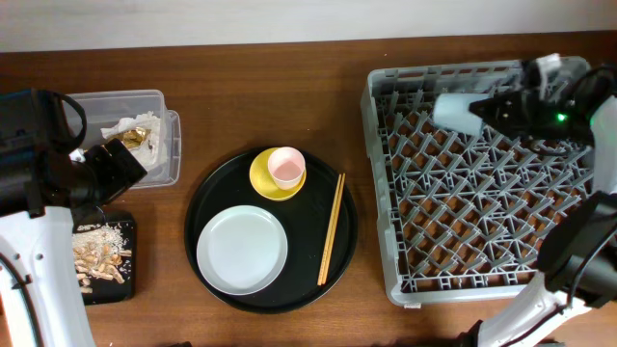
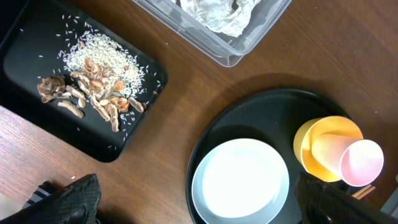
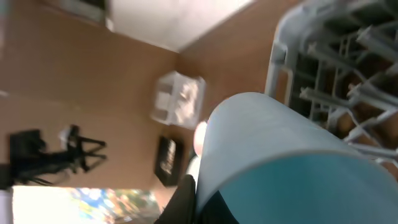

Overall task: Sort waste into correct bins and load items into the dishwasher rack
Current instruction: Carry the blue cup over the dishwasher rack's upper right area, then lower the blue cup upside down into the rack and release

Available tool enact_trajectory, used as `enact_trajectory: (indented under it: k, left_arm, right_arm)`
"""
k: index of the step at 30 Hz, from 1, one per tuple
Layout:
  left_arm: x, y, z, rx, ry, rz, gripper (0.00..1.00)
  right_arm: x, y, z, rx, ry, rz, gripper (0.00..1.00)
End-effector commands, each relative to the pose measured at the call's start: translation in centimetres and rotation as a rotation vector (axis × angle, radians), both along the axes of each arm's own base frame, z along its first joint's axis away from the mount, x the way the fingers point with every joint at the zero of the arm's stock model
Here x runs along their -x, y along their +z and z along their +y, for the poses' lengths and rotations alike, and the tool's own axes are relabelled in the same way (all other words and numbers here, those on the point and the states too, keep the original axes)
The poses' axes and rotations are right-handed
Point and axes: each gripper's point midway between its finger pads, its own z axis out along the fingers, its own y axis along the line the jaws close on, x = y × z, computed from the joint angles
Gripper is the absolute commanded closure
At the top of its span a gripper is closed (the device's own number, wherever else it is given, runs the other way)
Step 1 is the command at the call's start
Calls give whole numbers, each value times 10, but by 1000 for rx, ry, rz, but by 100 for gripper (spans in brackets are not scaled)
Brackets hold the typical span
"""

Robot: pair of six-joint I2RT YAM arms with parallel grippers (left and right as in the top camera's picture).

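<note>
The light blue cup goes down with my right gripper onto the rack's empty wires below it next, and the gripper releases the cup's rim.
My right gripper is shut on the rim of the light blue cup, holding it on its side over the far left part of the dishwasher rack. That cup fills the right wrist view, with the rack behind it. My left gripper hangs open and holds nothing. It hovers to the left of the pale grey plate, near the clear tub. The pink cup stands in the yellow dish. The chopsticks lie right of the plate.
Plate, dish and chopsticks rest on a round black serving tray. The clear tub holds crumpled paper and gold foil. The shallow black tray holds rice and brown scraps.
</note>
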Motion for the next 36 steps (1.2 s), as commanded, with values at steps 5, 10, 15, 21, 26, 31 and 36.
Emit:
enact_trajectory:
  k: [5,10,15,21,26,31,36]
  left_arm:
    - [-1,4,1,1,9,-15,1]
    - [-1,4,1,1,9,-15,1]
    - [-1,4,1,2,9,-15,1]
    - [-1,4,1,1,9,-15,1]
    - [-1,4,1,2,9,-15,1]
    - [-1,4,1,1,9,-15,1]
    - [-1,4,1,1,9,-15,1]
  right_arm:
    - [-17,-45,-15,-184,-40,111,96]
    - [-14,-80,-22,-146,-56,265,96]
    - [-6,-96,-36,-73,-80,339,96]
    - [0,-104,-39,-31,-75,375,96]
    - [9,-119,-46,46,-83,454,96]
    - [19,-129,-58,102,-100,514,94]
    - [22,-128,-76,117,-139,512,81]
